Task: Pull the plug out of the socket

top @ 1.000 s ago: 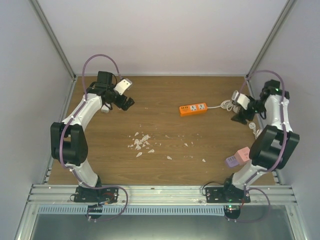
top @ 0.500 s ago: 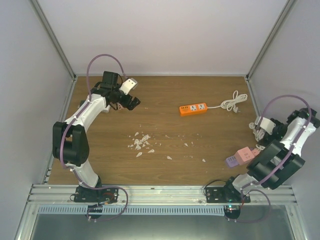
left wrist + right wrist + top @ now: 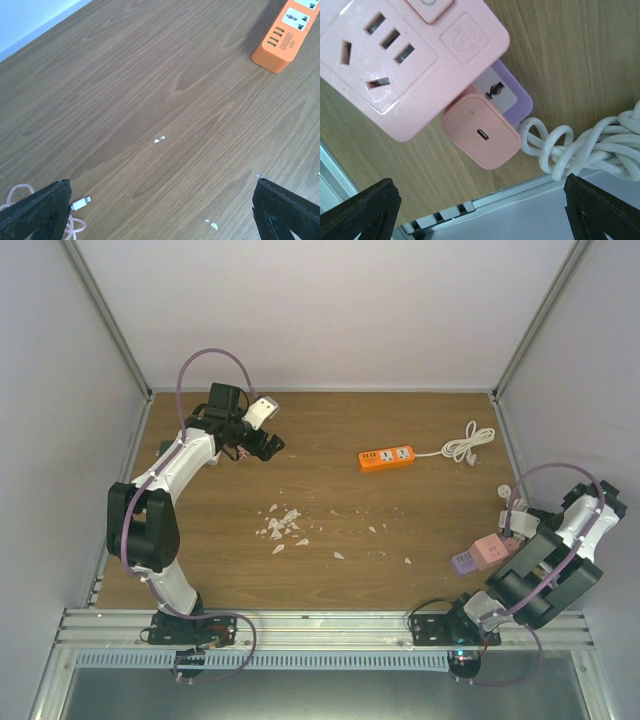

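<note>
The pink power strip (image 3: 488, 547) is below and to the left in the top view, so my right gripper will next move that way, turn, and lower its fingers around it.
A pink charger plug (image 3: 481, 131) sits plugged into a purple socket (image 3: 512, 92), which lies under a pink socket block (image 3: 405, 55) on the wooden table. My right gripper (image 3: 480, 212) is open and hovers over the plug, with a fingertip (image 3: 362, 207) on either side and touching nothing. From above, the pink socket block (image 3: 488, 547) and purple socket (image 3: 465, 562) lie at the right near edge, beside my right gripper (image 3: 513, 520). My left gripper (image 3: 266, 445) is open and empty at the back left, above bare wood (image 3: 160, 215).
An orange power strip (image 3: 387, 458) with a coiled white cord (image 3: 468, 443) lies at the back centre; it also shows in the left wrist view (image 3: 287, 35). White scraps (image 3: 282, 525) litter the middle. A coiled white cable (image 3: 590, 150) lies by the purple socket. A pink cable connector (image 3: 80, 203) lies near the left gripper.
My right arm has swung from the back right corner down to the near right, over the pink and purple sockets. My left gripper has shifted slightly right.
</note>
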Robot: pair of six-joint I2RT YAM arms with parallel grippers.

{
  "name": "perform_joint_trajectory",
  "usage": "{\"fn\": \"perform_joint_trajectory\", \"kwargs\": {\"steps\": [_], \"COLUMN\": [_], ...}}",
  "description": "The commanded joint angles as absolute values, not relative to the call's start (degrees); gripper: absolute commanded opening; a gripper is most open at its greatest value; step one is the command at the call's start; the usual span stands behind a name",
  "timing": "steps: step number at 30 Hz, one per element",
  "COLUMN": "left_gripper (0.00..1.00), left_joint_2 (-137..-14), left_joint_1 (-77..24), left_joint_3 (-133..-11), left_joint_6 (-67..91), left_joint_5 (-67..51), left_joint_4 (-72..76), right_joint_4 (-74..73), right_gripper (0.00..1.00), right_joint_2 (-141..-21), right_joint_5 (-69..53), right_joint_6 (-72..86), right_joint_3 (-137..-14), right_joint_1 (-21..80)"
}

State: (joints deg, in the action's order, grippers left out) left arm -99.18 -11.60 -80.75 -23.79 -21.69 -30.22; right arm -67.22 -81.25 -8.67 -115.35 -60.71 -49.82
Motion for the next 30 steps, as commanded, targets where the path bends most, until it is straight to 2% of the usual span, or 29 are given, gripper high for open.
{"fn": "perform_joint_trajectory", "kwargs": {"steps": [1, 13, 30], "left_gripper": [0.99, 0.99, 0.99], "left_joint_2": [-99.5, -100.3, -100.7], "left_joint_1": [-12.0, -12.2, -12.4], "left_joint_3": [-81.2, -83.0, -83.0], "left_joint_6": [-24.1, -24.8, -24.1], "left_joint_5": [-22.3, -22.3, -21.8], "left_joint_4": [-28.5, -29.9, -30.1], "right_joint_4": [-65.3, -65.1, -62.4], "right_gripper": [0.91, 0.95, 0.91], "right_joint_2": [-79.8, -77.8, -78.6], "right_joint_5": [-8.1, -12.4, -14.1], "right_joint_6": [-129.1, -128.4, -128.6], "right_joint_3": [-58.1, -54.3, -51.1], "right_joint_1": [-49.7, -45.2, -39.2]}}
